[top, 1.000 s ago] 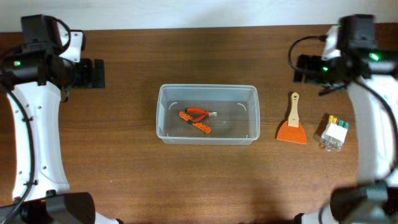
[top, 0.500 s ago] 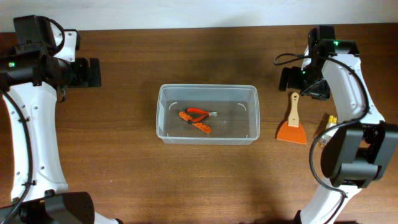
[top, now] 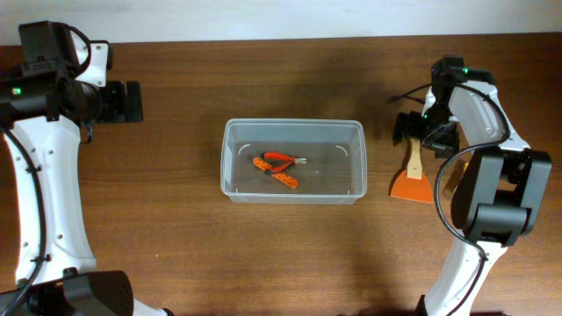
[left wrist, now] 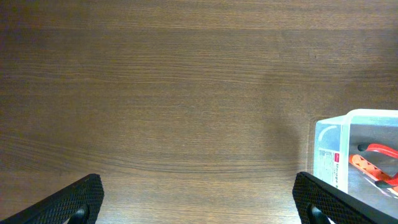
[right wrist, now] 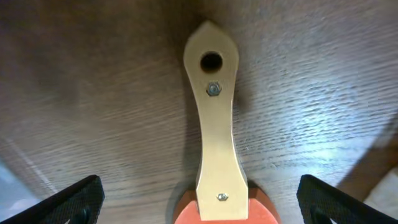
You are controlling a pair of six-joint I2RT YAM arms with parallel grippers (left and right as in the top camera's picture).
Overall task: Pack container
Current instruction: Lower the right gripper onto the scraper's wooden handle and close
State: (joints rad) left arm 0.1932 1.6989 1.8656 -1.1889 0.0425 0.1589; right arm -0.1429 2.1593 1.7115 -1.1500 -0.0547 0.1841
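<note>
I will lower my right gripper onto the handle's narrow middle (top: 414,158) (right wrist: 216,134) and close on it, because the scraper's wooden handle is below, lined up between the open fingers.
The clear plastic container (top: 293,161) stands mid-table with orange-handled pliers (top: 277,168) inside; its corner shows in the left wrist view (left wrist: 367,155). An orange scraper with a wooden handle (top: 413,172) lies right of it. My right gripper (top: 415,132) is open above the scraper's handle (right wrist: 214,118), fingers either side and apart from it (right wrist: 199,208). My left gripper (top: 130,102) is open and empty at the far left, over bare wood (left wrist: 196,202).
The right arm hides the table just right of the scraper. Brown wooden table (top: 176,237) all round; its back edge meets a white wall at the top.
My right arm has swung left and down over the scraper's handle, now covering the small white packet that lay at the right. The left arm has barely moved.
</note>
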